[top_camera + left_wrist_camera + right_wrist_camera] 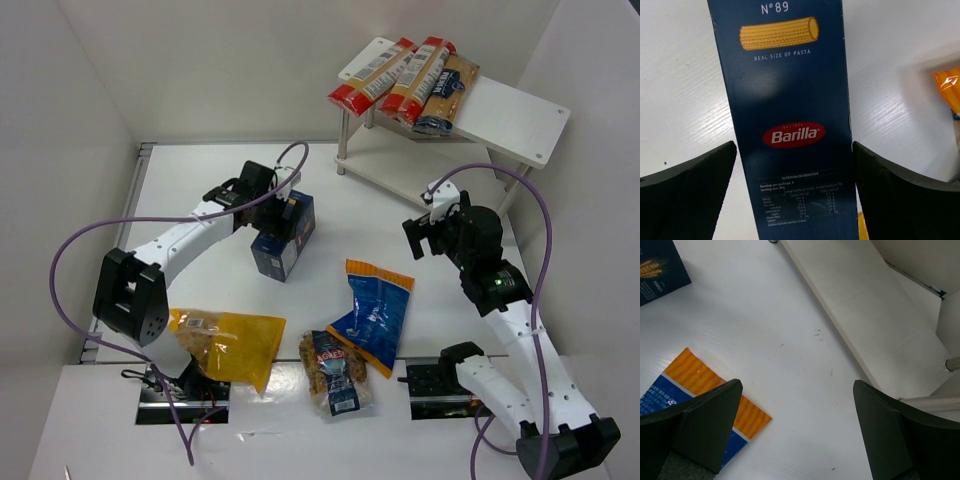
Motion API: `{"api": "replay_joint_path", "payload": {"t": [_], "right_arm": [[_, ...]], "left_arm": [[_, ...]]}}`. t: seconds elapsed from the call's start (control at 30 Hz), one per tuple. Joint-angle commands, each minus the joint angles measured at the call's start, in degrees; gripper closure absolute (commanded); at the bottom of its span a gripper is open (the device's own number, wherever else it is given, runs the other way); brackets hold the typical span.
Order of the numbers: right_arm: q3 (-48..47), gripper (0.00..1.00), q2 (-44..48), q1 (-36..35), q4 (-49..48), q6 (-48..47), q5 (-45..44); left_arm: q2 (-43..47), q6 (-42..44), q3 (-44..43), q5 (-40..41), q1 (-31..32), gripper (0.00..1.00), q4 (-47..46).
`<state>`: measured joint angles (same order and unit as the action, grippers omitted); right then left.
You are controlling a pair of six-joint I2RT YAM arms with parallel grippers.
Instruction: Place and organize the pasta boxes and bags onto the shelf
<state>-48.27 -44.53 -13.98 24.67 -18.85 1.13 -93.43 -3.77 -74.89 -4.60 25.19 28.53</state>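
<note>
I need to move my left gripper down past the box's top edges next and close it on both long sides of the box. The dark blue pasta box (283, 238) is already lined up between its open fingers.
A dark blue pasta box (283, 238) lies on its long narrow side on the table left of centre. My left gripper (285, 213) is open and straddles it. In the left wrist view the box (790, 125) fills the space between the fingers of that gripper (794, 150), with a thin gap on the left side. Three bags lie near the front: a yellow one (225, 345), a blue one with an orange top (372, 312) and a small clear one (335, 372). The white shelf (510, 115) stands at the back right. My right gripper (425, 237) hangs open and holds nothing, between the blue bag (700, 377) and the shelf's lower board (865, 305).
Long red-ended spaghetti packs (400, 75) lie across the left part of the shelf's top board. White walls close in the table on the left, back and right. A thin shelf leg (343, 140) stands at the shelf's front left corner.
</note>
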Motion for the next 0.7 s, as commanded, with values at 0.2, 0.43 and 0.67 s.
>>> {"api": "replay_joint_path", "payload": {"t": [0.2, 0.43, 0.67], "right_arm": [[0.72, 0.0, 1.03, 0.44, -0.85, 0.92, 0.98], [1.25, 0.0, 1.03, 0.44, -0.85, 0.39, 0.98], [1.25, 0.0, 1.03, 0.97, -0.85, 0.39, 0.98]], "left_arm": [[-0.53, -1.06, 2.82, 3.28, 1.26, 0.0, -1.82], [-3.07, -1.06, 6.33, 5.04, 1.26, 0.0, -4.45], [-5.36, -1.06, 5.64, 6.1, 1.26, 0.0, -6.3]]}}
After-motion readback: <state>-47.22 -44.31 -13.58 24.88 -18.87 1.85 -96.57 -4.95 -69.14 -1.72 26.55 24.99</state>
